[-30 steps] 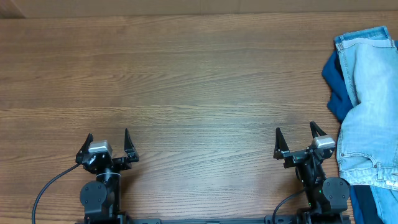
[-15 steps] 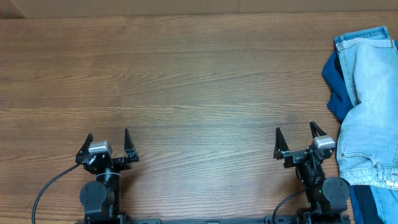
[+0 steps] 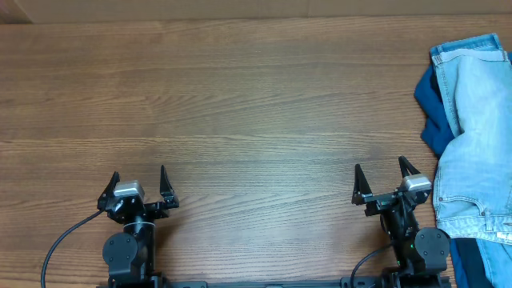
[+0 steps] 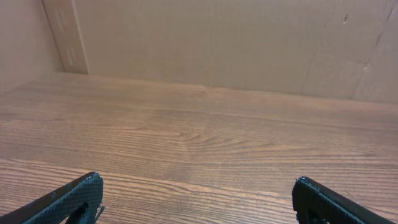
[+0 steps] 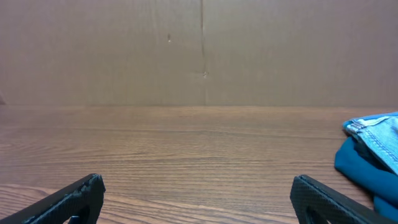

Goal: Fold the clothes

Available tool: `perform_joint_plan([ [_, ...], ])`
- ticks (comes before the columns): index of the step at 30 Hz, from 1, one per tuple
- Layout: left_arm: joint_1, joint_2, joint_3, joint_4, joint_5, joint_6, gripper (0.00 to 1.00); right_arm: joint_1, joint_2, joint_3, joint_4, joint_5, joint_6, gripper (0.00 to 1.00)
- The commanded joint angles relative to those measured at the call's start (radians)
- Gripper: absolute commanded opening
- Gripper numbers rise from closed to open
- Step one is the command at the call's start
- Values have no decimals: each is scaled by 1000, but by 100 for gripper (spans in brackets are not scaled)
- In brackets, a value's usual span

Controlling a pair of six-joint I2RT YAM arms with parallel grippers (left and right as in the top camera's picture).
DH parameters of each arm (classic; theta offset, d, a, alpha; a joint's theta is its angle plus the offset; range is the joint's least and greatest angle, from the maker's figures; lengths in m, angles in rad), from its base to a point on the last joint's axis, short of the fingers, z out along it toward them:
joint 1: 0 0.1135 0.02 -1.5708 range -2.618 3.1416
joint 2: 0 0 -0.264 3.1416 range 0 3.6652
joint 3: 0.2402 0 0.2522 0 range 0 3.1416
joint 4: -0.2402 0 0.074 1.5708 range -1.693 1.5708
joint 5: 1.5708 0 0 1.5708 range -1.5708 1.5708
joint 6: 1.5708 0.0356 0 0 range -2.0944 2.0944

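I should next lift my right gripper over the pale denim shorts on top of the heap, then tip it down and lower it onto their near end.
The clothes lie in a heap at the table's right edge. On top are pale faded denim shorts, over a dark blue cloth that sticks out on the left. The right wrist view catches the cloth and a denim edge at its right side. My right gripper rests near the front edge, just left of the heap, open and empty. At the front left, far from the clothes, my left gripper stands open with nothing between its fingers.
A brown cardboard wall backs the wooden table. More dark blue fabric shows at the front right corner, beside the right arm's base.
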Motion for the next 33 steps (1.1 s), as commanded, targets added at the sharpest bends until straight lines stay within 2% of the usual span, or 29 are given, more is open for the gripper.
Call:
perform_joint_plan([
  [1,-7,-10,-4,3,-13,22,100,-2,-3,-10,5,3,1,100],
  [9,-7,-10,-4,3,-13,22,100,-2,-3,-10,8,-2,1,100],
  [14,-7,-10,-4,3,-13,22,100,-2,-3,-10,18,-131,17,100],
  [17,-7,-10,-4,3,-13,22,100,-2,-3,-10,92,-141,272,100],
  [18,-7,-10,-4,3,-13,22,100,-2,-3,-7,127,-140,300,100],
  [21,-7,-10,-4,3,-13,22,100,-2,5,85,71,-36,300,100],
  [23,-7,-10,-4,3,-13,22,100,-2,55,221,48,34,335,100],
  [26,-7,-10,-4,3,-13,22,100,-2,224,482,-92,177,372,100],
  [29,-7,-10,-4,3,-13,22,100,-2,522,833,-347,288,332,100],
  [31,-7,-10,-4,3,-13,22,100,-9,670,968,-441,288,272,100],
  [33,-7,-10,-4,3,-13,22,100,-60,838,1123,-575,287,272,100],
])
